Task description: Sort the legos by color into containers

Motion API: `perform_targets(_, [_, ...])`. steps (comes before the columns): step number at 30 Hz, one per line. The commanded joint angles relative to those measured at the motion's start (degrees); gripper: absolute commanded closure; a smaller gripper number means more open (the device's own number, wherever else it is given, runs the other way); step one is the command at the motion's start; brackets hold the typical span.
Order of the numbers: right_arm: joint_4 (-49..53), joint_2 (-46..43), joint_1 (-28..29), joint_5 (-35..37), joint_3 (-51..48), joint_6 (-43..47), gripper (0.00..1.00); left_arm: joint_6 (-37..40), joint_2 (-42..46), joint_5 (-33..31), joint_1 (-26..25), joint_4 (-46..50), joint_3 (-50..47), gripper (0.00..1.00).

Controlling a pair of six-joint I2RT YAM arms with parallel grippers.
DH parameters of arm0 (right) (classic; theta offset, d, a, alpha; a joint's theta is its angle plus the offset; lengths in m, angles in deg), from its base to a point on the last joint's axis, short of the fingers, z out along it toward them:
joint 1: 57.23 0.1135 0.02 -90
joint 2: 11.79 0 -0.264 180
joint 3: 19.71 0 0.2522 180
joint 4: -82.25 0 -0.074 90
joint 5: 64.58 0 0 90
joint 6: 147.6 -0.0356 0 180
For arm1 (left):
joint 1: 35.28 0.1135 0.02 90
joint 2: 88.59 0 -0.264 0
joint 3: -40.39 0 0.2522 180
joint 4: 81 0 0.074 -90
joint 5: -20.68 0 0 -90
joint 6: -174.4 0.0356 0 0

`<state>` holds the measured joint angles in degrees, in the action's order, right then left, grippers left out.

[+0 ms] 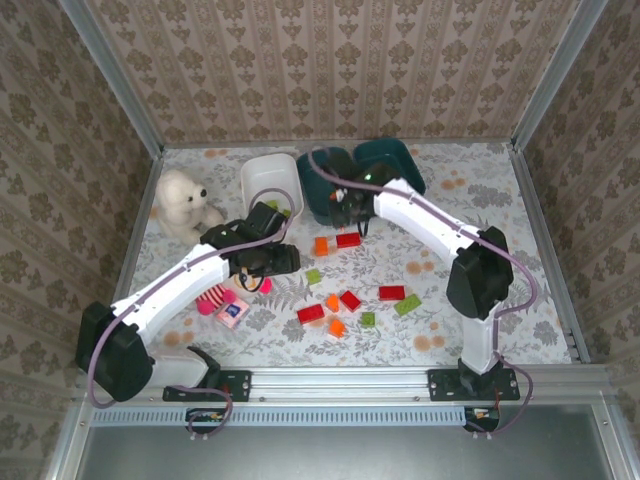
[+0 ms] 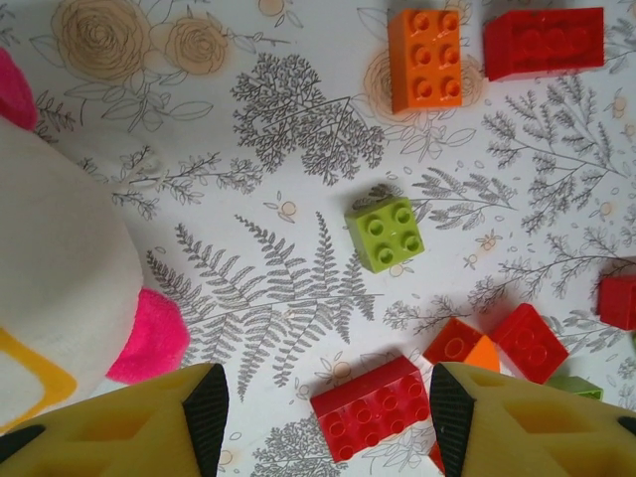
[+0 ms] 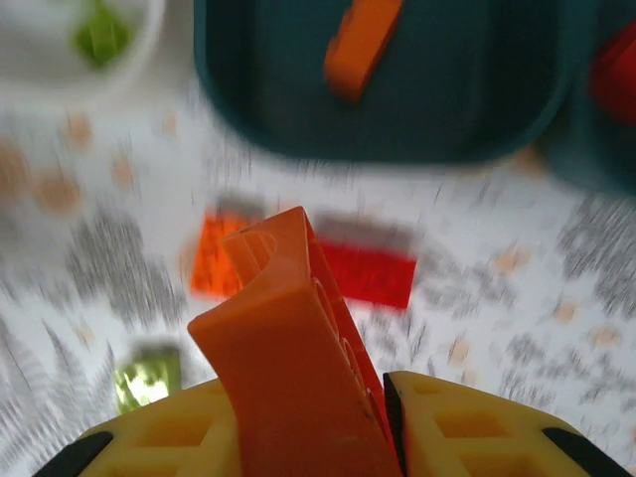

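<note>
The robot's right gripper should move the orange wedge outward past the near rim of the teal tray, then down onto the bottom of the teal tray, and then let go of it, since an orange brick is already there.
Loose legos lie mid-table: an orange brick [image 1: 321, 245], a red brick [image 1: 348, 239], a green brick [image 1: 313, 276] and several more nearer the front. My left gripper [image 2: 328, 412] hangs open above the table, a red brick [image 2: 376, 405] between its fingers but untouched; a light green brick [image 2: 386, 234] lies beyond. My right gripper [image 3: 308, 427] is shut on an orange wedge brick [image 3: 293, 348], lifted just before the teal tray [image 3: 447, 109], which holds one orange brick [image 3: 363, 40]. The white tray [image 1: 270, 183] holds a green brick [image 3: 99, 35]. The second teal tray [image 1: 390, 165] holds something red [image 3: 618, 79].
A white teddy bear [image 1: 183, 203] sits at the back left. The striped pink doll [image 1: 225, 300] lies under my left arm, its pink and white body [image 2: 60, 298] at the left of the left wrist view. Walls close in the table on three sides.
</note>
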<state>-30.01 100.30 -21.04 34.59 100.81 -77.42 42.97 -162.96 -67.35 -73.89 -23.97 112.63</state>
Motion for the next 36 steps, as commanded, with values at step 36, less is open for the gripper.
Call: perform_targets(36, [7.3,24.0,-7.0,7.3,36.8,-6.1,0.43,6.8,3.7,3.6,-0.3,-2.2,-0.9,0.41])
